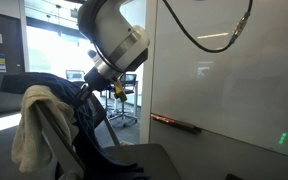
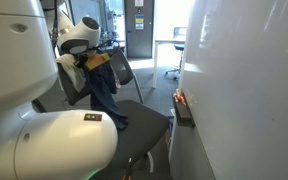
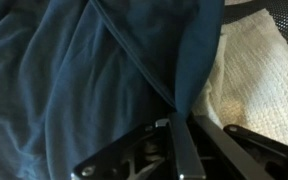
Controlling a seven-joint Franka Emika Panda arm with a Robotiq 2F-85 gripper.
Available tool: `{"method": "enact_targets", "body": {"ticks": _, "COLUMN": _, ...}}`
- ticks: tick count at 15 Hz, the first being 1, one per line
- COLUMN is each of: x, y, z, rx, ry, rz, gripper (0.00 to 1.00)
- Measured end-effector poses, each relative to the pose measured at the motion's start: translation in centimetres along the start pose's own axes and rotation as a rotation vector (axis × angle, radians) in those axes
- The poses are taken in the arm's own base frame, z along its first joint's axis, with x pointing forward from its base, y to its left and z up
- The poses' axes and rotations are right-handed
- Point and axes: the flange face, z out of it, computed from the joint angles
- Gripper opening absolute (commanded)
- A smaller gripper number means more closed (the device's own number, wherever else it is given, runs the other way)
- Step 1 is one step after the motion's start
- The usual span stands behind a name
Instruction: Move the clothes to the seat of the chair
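My gripper carries the pinched garment up off the backrest it drapes over next, then over and down toward the chair seat [image 1: 152, 159] to release it.
A dark blue garment [image 1: 86, 122] hangs over the backrest of a black chair and drapes down toward the seat [image 1: 154, 157]. It also shows in an exterior view [image 2: 106, 95] and fills the wrist view [image 3: 74, 70]. A cream cloth [image 1: 29, 125] hangs over the backrest beside it, and shows at the right of the wrist view [image 3: 252, 60]. My gripper [image 1: 84, 90] is at the top of the backrest [image 2: 86, 62]. Its fingers [image 3: 174, 122] are together, pinching a fold of the blue garment.
A white wall or whiteboard [image 1: 224, 80] stands close beside the chair, with a tray ledge [image 1: 176, 123]. The chair seat [image 2: 144, 130] lies below the hanging clothes. Office chairs and desks [image 1: 124, 95] stand in the background.
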Motion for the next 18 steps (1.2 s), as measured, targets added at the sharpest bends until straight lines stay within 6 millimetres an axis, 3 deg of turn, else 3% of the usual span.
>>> {"method": "enact_targets", "body": {"ticks": 4, "x": 0.8, "y": 1.6, "z": -1.8, "rx": -0.084, "ry": 0.020, "rz": 0.018, "gripper": 0.06}}
{"method": "enact_targets", "body": {"ticks": 9, "x": 3.3, "y": 4.2, "z": -7.0, "rx": -0.299, "ry": 0.064, "rz": 0.014, "gripper": 0.05}}
{"method": "enact_targets", "body": {"ticks": 13, "x": 5.0, "y": 5.5, "z": -10.9, "rx": -0.458, "ry": 0.053, "rz": -0.100, "gripper": 0.02}}
{"method": "enact_targets", "body": {"ticks": 18, "x": 4.4, "y": 6.3, "z": -13.4, "rx": -0.621, "ry": -0.023, "rz": -0.261, "gripper": 0.02}}
